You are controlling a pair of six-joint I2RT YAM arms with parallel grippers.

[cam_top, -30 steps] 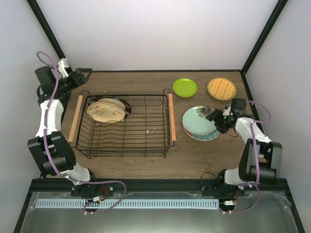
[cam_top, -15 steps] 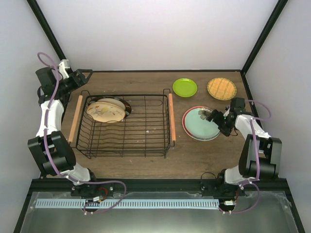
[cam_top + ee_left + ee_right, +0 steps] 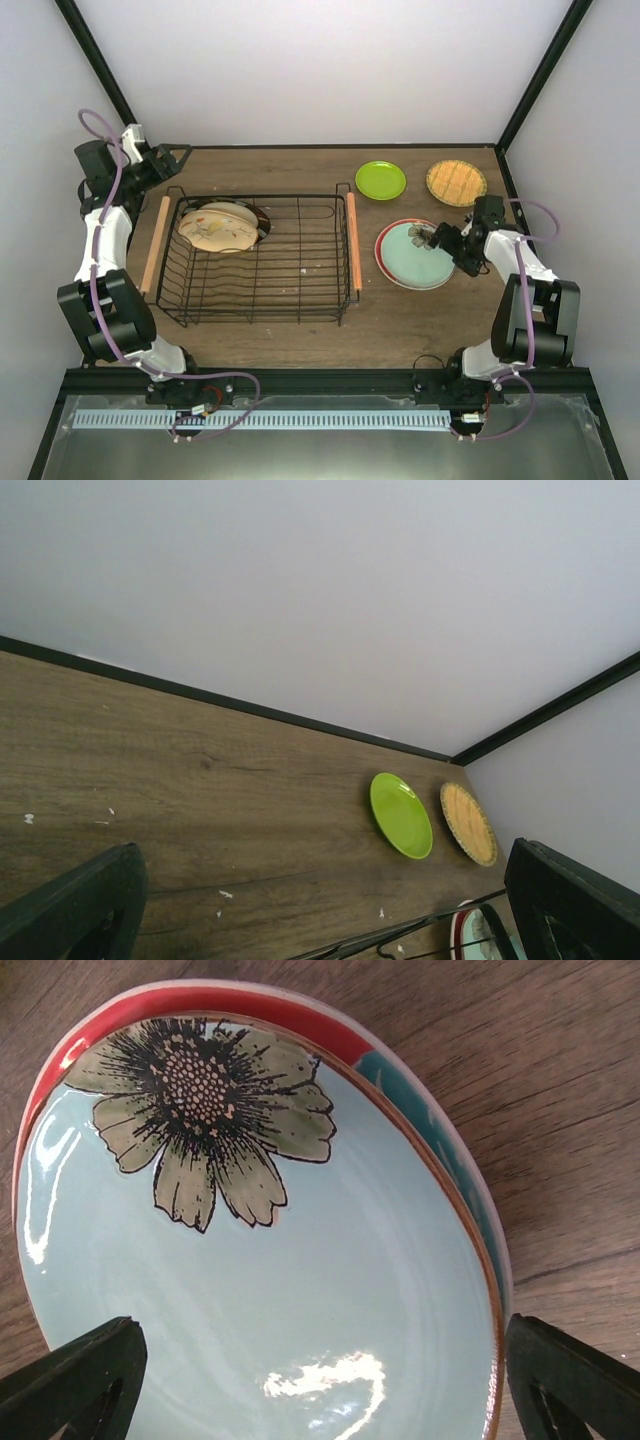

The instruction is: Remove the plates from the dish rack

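I should next raise my right gripper and cross the rack's rod onto the beige plate's facing edge (image 3: 255, 238), because the beige plate still stands in the rack to the left in the top view.
The black wire dish rack (image 3: 300, 198) stands left of centre. A beige plate (image 3: 218, 230) leans in its far-left part, with a cream dark-rimmed plate (image 3: 264, 220) behind it. A lime-green plate (image 3: 381, 180) and an orange gridded plate (image 3: 456, 182) lie at the far right. A pale teal plate (image 3: 412, 256) with a flower print (image 3: 200, 1110) lies on a red plate (image 3: 381, 256). My right gripper (image 3: 440, 238) (image 3: 320, 1390) is open, its fingers spread over the teal plate's right rim. My left gripper (image 3: 168, 158) (image 3: 320, 920) is open and empty beyond the rack's far-left corner.
The rack has a wooden rod handle on its left side (image 3: 155, 243) and on its right side (image 3: 352, 240). Black frame posts and pale walls close in the table at the back and sides. The rack's wire rim (image 3: 420, 942) shows at the bottom of the left wrist view.
The pale teal plate, earlier tilted and offset over the red plate, now lies flat but off-centre on it. My right gripper has drawn slightly right. The left arm has barely moved.
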